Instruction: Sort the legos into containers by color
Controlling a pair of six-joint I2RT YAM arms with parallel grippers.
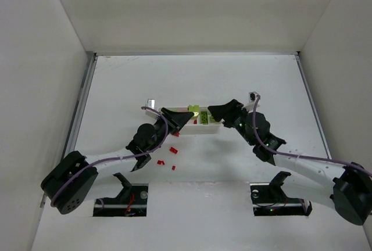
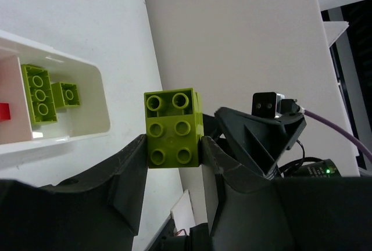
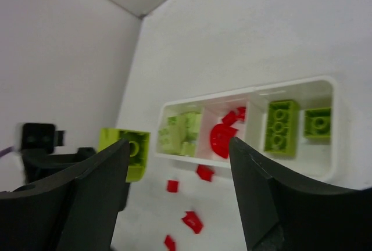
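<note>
My left gripper is holding its yellow-green lego. It will next go to the right in the top view and down over the tray's end section [image 1: 208,119] [image 2: 71,104] to let go of the lego, because the legos there match it.
My left gripper [image 2: 172,146] is shut on a yellow-green lego [image 2: 172,128], held in the air close to the white three-compartment tray [image 2: 96,76]. In the top view this lego [image 1: 193,110] sits over the tray's [image 1: 213,128] middle. The tray [image 3: 290,83] holds yellow-green legos [image 3: 282,126] in both end compartments and red legos [image 3: 224,135] in the middle one. My right gripper [image 3: 180,164] is open and empty, hovering at the tray's right end [image 1: 218,111].
Several loose red legos [image 1: 173,149] lie on the table in front of the tray, also in the right wrist view [image 3: 192,221]. White walls close in the table on three sides. The two arms' heads are close together over the tray.
</note>
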